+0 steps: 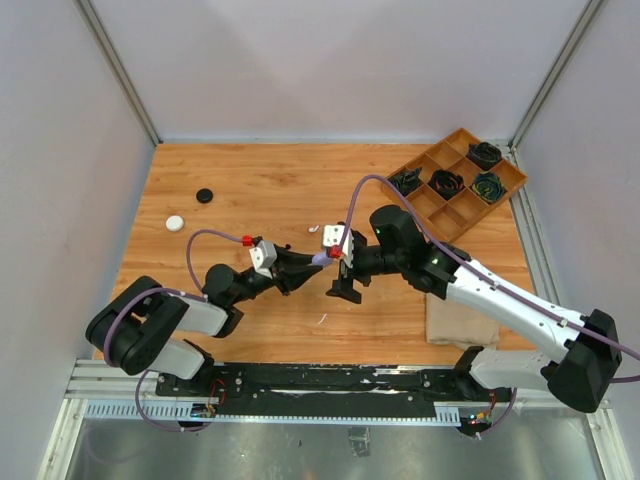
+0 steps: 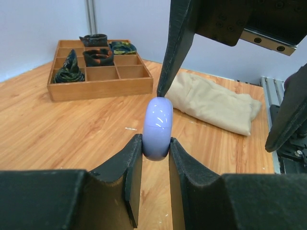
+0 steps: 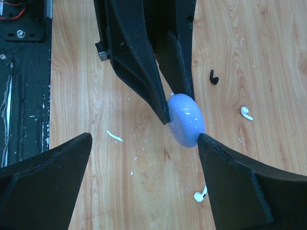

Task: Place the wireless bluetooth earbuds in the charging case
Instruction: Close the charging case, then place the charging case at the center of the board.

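Observation:
I will next move my left gripper outward, tilt it downward, lower the case [image 2: 158, 125] onto the bare wood before the compartment tray [image 2: 98, 138] and release it, as the wood is clear.
My left gripper [image 1: 308, 264] is shut on a closed lavender charging case [image 2: 158, 125], held on edge above the table; it also shows in the top view [image 1: 320, 258] and the right wrist view [image 3: 187, 120]. My right gripper [image 3: 144, 139] is open wide, and one of its fingertips [image 3: 204, 141] touches the case's rim. In the left wrist view that finger [image 2: 173, 52] comes down onto the top of the case. On the table under it lie two white earbuds [image 3: 246, 112] [image 3: 200, 194] and a black earbud [image 3: 213, 76]. No lavender earbud shows.
A black disc [image 1: 205, 195] and a white disc [image 1: 175, 223] lie at the far left. A wooden compartment tray [image 1: 440, 205] with dark items stands at the back right. A folded beige cloth [image 1: 460, 320] lies near the right arm. A thin white sliver [image 3: 114, 136] lies on the wood.

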